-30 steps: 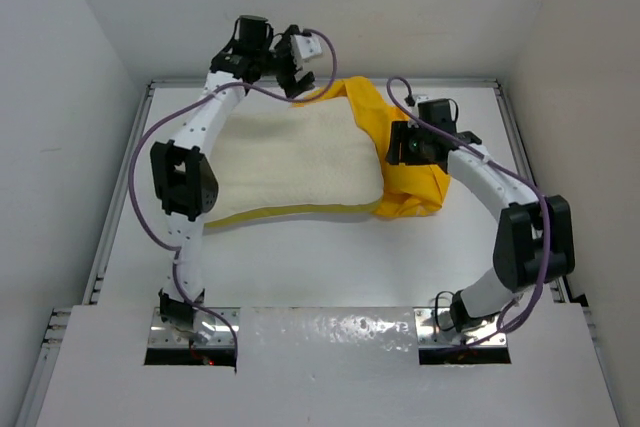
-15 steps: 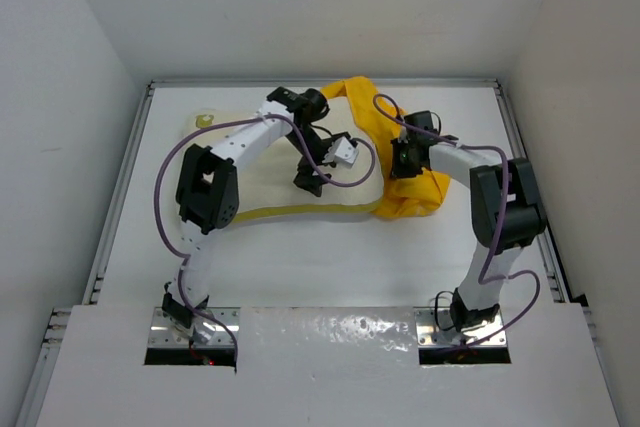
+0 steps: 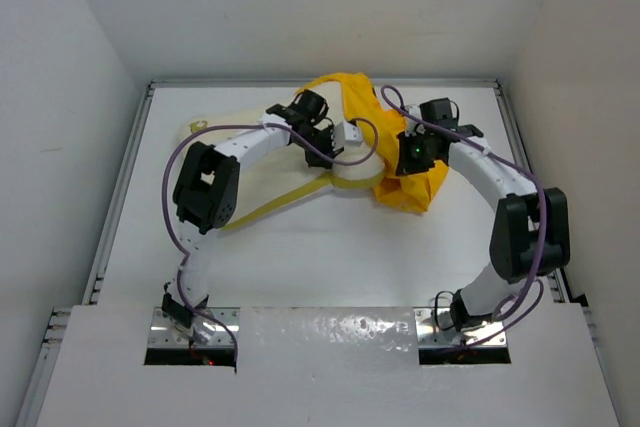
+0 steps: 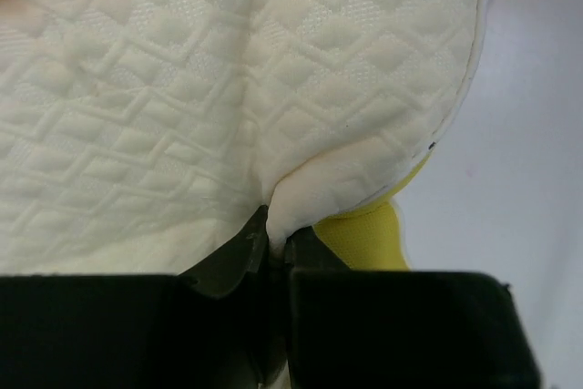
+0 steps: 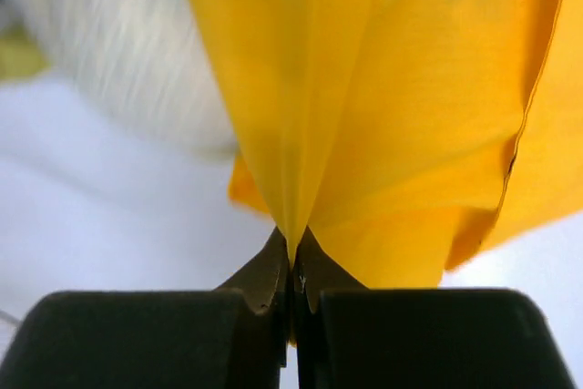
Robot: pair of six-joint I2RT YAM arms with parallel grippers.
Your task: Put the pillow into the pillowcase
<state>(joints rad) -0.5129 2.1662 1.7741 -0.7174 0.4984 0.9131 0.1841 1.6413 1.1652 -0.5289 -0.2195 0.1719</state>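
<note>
My left gripper shifts only a little over the pillow next, then opens and releases the pinched fold, since the pillow's end already lies against the yellow pillowcase.
The cream-white quilted pillow lies mid-table under my left arm, its yellow-green edge band facing the near side. In the left wrist view the pillow fills the frame, and my left gripper is shut on a pinched fold at its right end. My left gripper sits close beside the bright yellow pillowcase, which is bunched at the back right. My right gripper is shut on a fold of the pillowcase, pinched between the jaws of my right gripper. Its print is hidden.
The white table is boxed in by walls at the left, back and right, with metal rails along the sides. Purple cables loop off both arms. Both arm bases stand at the near edge.
My left gripper swung from the back over the pillow, shut on its right end and bunched it into a fold. My right gripper shut on the pillowcase and lifted it slightly.
</note>
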